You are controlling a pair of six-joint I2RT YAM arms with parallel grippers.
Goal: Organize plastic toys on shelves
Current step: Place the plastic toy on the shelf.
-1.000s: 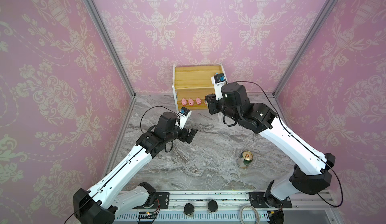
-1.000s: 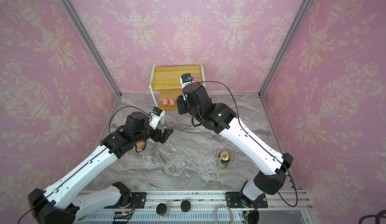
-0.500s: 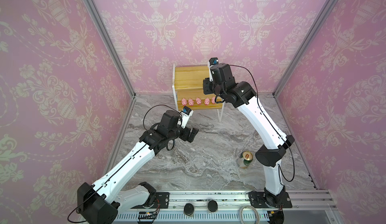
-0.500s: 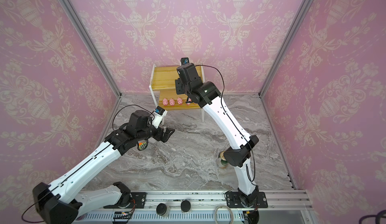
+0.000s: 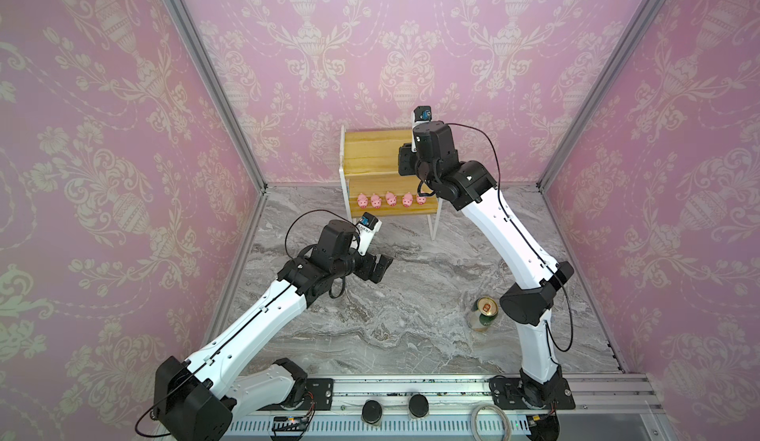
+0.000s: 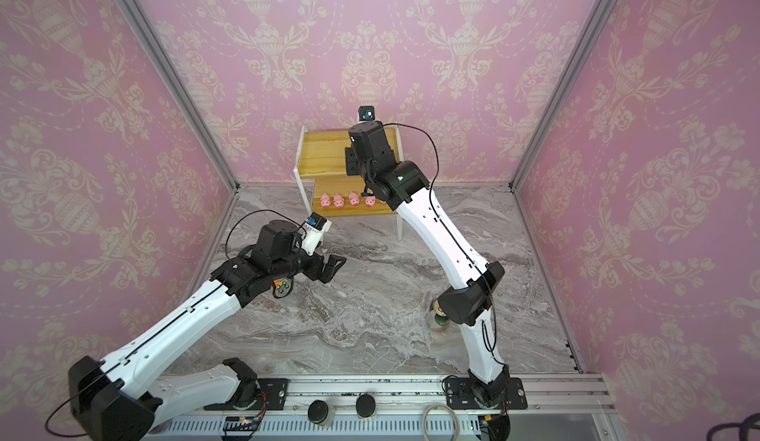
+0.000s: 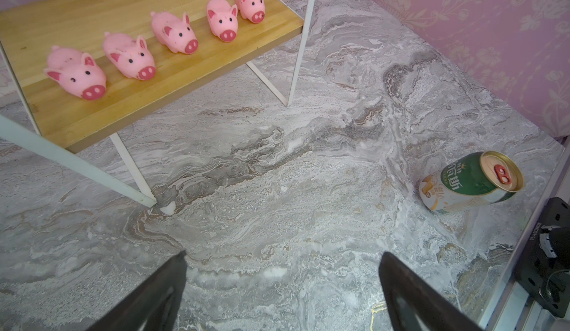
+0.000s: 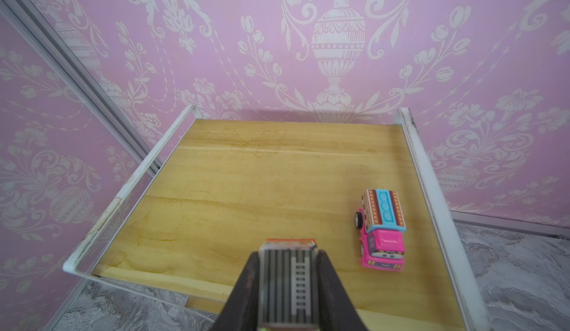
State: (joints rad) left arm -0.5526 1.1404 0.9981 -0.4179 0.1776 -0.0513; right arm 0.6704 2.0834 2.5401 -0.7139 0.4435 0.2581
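The striped-roof toy truck goes outward and down in my right gripper next, for release on the bare board beside the pink-blue toy truck, because that spot stands empty.
The shelves (image 5: 370,153) stand against the back wall, with yellow boards and a white frame (image 8: 422,172). Several pink pigs (image 7: 172,31) line the lower board (image 5: 390,199). A pink-blue toy truck (image 8: 384,230) sits on the top board near its right rail. Over that board's front edge, my right gripper (image 8: 288,253) is shut on another toy truck (image 8: 288,283) with a grey striped roof and an orange edge. My left gripper (image 7: 283,253) hangs open and empty above the marble in front of the shelves (image 5: 380,268). An orange-green truck (image 6: 283,286) lies on the table, partly hidden under my left arm.
A green-gold drink can (image 7: 468,184) stands at the right front of the marble table, beside my right arm's elbow (image 5: 485,313). Pink walls close in on three sides. The arm bases sit on a rail along the front edge.
My right arm has moved from the shelf's front right corner to above the top board, still gripping the truck. My left arm has shifted only slightly.
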